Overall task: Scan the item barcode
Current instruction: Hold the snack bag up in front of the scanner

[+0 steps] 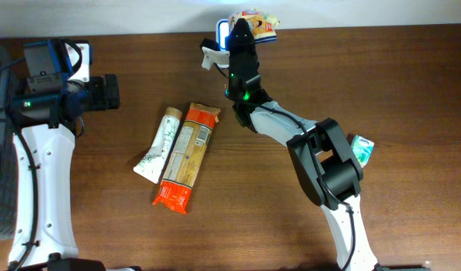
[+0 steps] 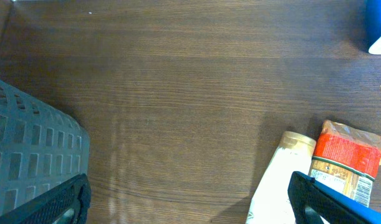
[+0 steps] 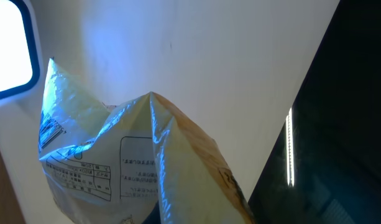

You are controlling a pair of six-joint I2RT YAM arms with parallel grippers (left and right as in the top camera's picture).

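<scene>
My right gripper should move back and down over the green-and-white item point(image 1: 362, 149) next and let go of the bag point(image 1: 257, 22), because the scanner's blue light is already on the item's label.
My right gripper point(image 1: 244, 31) is at the table's far edge, shut on a crinkly cream-and-orange snack bag point(image 1: 257, 22). The bag is held up beside the white barcode scanner point(image 1: 222, 35), whose window glows blue. In the right wrist view the bag point(image 3: 134, 162) fills the lower half with its printed label side showing. Blue light falls on it, and the scanner's lit window point(image 3: 7, 50) is at the top left. My left gripper point(image 1: 110, 92) hovers open over bare wood at the far left, its fingers point(image 2: 330, 199) wide apart and holding nothing.
A white pouch point(image 1: 161, 143) and an orange packet point(image 1: 186, 154) lie side by side mid-table. A small green-and-white item point(image 1: 362, 148) lies to the right of the right arm. A grey mesh basket point(image 2: 28, 155) stands at the left edge.
</scene>
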